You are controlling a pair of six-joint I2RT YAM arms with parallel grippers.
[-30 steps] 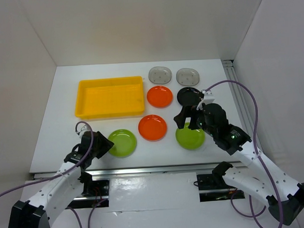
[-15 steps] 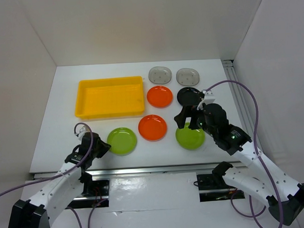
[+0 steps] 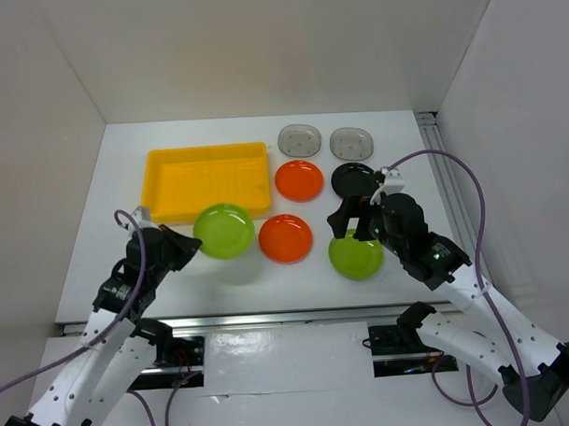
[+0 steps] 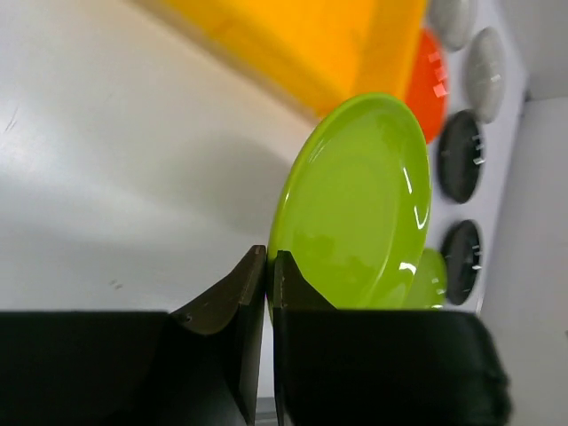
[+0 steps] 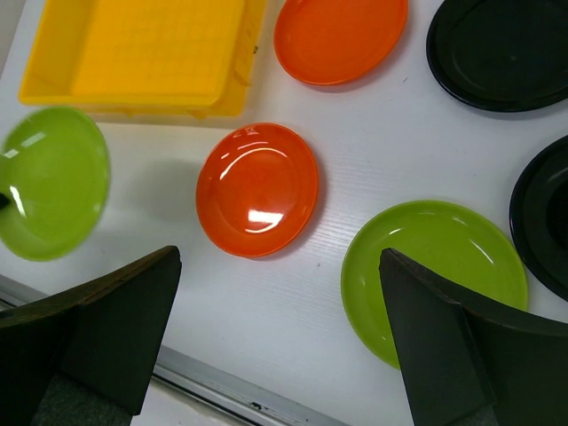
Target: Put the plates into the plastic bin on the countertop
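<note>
I will move my left gripper outward and down toward the bin's empty bottom to let go of the plate. The bin's bottom is outward of the gripper and below it.
My left gripper is shut on the rim of a lime-green plate and holds it tilted above the countertop, just in front of the yellow plastic bin. In the left wrist view the jaws pinch the plate at its edge. The bin holds nothing. My right gripper is open and empty, hovering over the second lime-green plate. Two orange plates, two black plates and two grey dotted plates lie on the white countertop.
White walls close in the countertop at the left, back and right. A metal rail runs along the right edge. The right arm's purple cable loops above the black plates.
My left gripper has closed on the near-left green plate, lifted it off the countertop and carried it back toward the bin. The right arm has stayed still.
</note>
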